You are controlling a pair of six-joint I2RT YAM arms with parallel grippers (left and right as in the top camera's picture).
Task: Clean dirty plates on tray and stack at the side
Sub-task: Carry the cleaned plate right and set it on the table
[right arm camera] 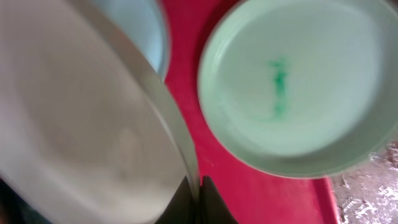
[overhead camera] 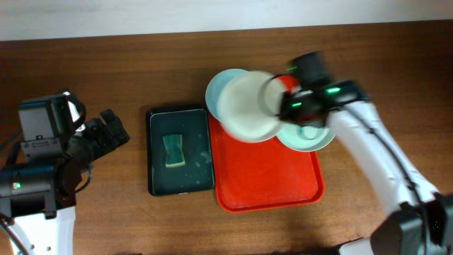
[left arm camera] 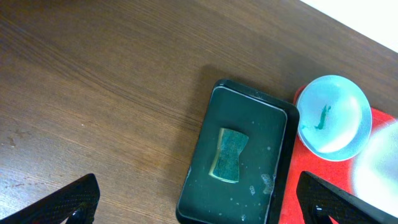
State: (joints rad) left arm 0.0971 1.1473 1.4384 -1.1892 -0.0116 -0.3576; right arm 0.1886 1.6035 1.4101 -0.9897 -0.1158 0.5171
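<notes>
The robot's right gripper is going to move past the mint plate (right arm camera: 298, 87) and down to free the white plate's rim, because bare tabletop lies below and to its right in the overhead view.
My right gripper (overhead camera: 278, 106) is shut on the rim of a white plate (overhead camera: 246, 106), which hangs tilted and blurred over the back of the red tray (overhead camera: 269, 173). In the right wrist view the fingers (right arm camera: 211, 202) pinch that plate's edge (right arm camera: 81, 124). A mint plate (right arm camera: 298, 87) with a green smear lies flat on the tray (right arm camera: 249, 180) beside it, also visible from overhead (overhead camera: 311, 138). A pale blue plate (overhead camera: 221, 83) with a teal smear (left arm camera: 333, 118) rests at the tray's back-left corner. My left gripper (overhead camera: 115, 131) stands open at the far left, holding nothing.
A black tray (overhead camera: 151, 156) with a green sponge (overhead camera: 173, 150) sits just left of the red tray; the left wrist view shows the sponge (left arm camera: 229, 154) lying on the tray's bare floor. Bare wooden table surrounds my left gripper (left arm camera: 199, 211).
</notes>
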